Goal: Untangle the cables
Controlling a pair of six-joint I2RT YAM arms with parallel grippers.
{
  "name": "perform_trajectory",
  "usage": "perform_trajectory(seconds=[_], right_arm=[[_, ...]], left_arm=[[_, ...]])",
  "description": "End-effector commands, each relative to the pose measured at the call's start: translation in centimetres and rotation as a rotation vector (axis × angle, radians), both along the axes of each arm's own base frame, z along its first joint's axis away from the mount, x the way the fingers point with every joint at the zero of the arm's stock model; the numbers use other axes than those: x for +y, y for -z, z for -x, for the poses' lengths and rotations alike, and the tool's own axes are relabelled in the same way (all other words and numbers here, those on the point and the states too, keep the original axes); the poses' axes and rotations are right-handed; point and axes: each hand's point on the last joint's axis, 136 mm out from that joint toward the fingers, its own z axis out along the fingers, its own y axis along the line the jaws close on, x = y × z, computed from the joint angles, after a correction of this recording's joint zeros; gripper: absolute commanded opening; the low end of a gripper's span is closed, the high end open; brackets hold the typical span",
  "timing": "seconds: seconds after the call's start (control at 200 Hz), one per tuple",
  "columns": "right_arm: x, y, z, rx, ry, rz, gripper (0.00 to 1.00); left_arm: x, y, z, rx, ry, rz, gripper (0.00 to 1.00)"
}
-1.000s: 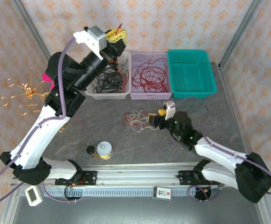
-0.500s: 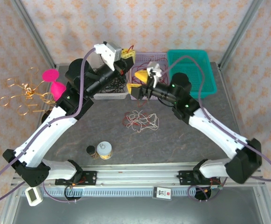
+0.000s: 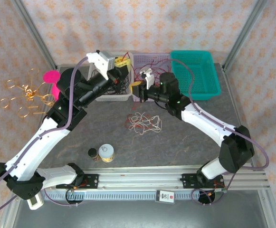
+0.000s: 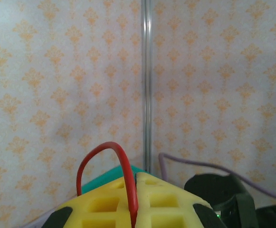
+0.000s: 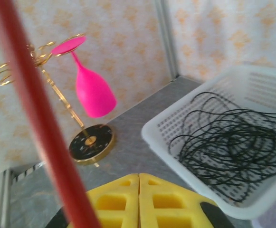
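I will next swing my right gripper outward over the lilac basket, tip its fingers down and release the red cable inside, with the other red cables.
My left gripper (image 3: 121,65) is raised over the white basket (image 3: 94,97) of black cables (image 3: 110,85). In the left wrist view its yellow fingers (image 4: 104,206) are shut on a red cable (image 4: 128,180) that arches up from the seam. My right gripper (image 3: 137,88) hovers at the front of the lilac basket (image 3: 161,97) of red cables (image 3: 152,76). Its yellow pads (image 5: 114,202) are pressed together on a red cable, with the pinched part out of sight. A blurred red cable (image 5: 33,109) crosses close past the right wrist camera. An off-white cable bundle (image 3: 142,122), with a little red in it, lies loose on the table.
An empty teal basket (image 3: 195,73) stands at the back right. A gold wire ornament (image 3: 26,92) and a pink goblet (image 3: 52,78) are at the left; the goblet (image 5: 92,90) shows beyond the right gripper. Two small jars (image 3: 106,153) sit near the front rail.
The right gripper rose from the table bundle and swung back left to the lilac basket's front. The left gripper dropped lower, still pinching the red cable.
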Motion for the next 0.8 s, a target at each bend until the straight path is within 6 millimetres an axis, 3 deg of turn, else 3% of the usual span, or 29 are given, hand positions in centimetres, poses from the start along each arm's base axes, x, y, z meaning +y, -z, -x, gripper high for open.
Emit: perform_trajectory(seconds=[0.0, 0.085, 0.175, 0.21, 0.35, 0.471, 0.641, 0.731, 0.796], right_arm=[[-3.5, -3.2, -2.1, -0.080, 0.184, 0.002, 0.00], [-5.0, -4.2, -3.5, -0.114, 0.275, 0.032, 0.00], [-5.9, -5.4, -5.5, -0.148, 0.362, 0.084, 0.00], [-6.3, -5.8, -6.6, -0.157, 0.398, 0.111, 0.00], [-7.8, -7.8, -11.6, -0.189, 0.542, 0.183, 0.00], [-8.5, -7.9, -16.7, -0.167, 0.597, 0.213, 0.00], [-9.7, -3.7, -24.5, -0.054, 0.675, 0.212, 0.00], [-10.0, 0.2, -28.1, 0.086, 0.670, 0.120, 0.00], [-9.3, 3.2, -29.3, 0.180, 0.635, 0.073, 0.00]], left_arm=[[1.2, 1.5, 0.7, 0.037, -0.038, -0.013, 0.00], [1.6, 3.5, 0.9, 0.076, -0.046, -0.026, 0.13], [1.8, 6.4, 0.9, 0.138, -0.055, -0.040, 0.46], [1.8, 7.7, 0.8, 0.167, -0.058, -0.050, 0.54], [1.9, 12.5, 1.2, 0.280, -0.051, -0.088, 0.63], [2.4, 15.8, 1.8, 0.362, -0.059, -0.091, 0.65], [3.8, 18.0, 2.9, 0.411, -0.082, -0.037, 0.64], [4.2, 18.7, 3.2, 0.427, -0.095, -0.031, 0.64], [4.3, 19.4, 3.2, 0.443, -0.101, -0.045, 0.64]])
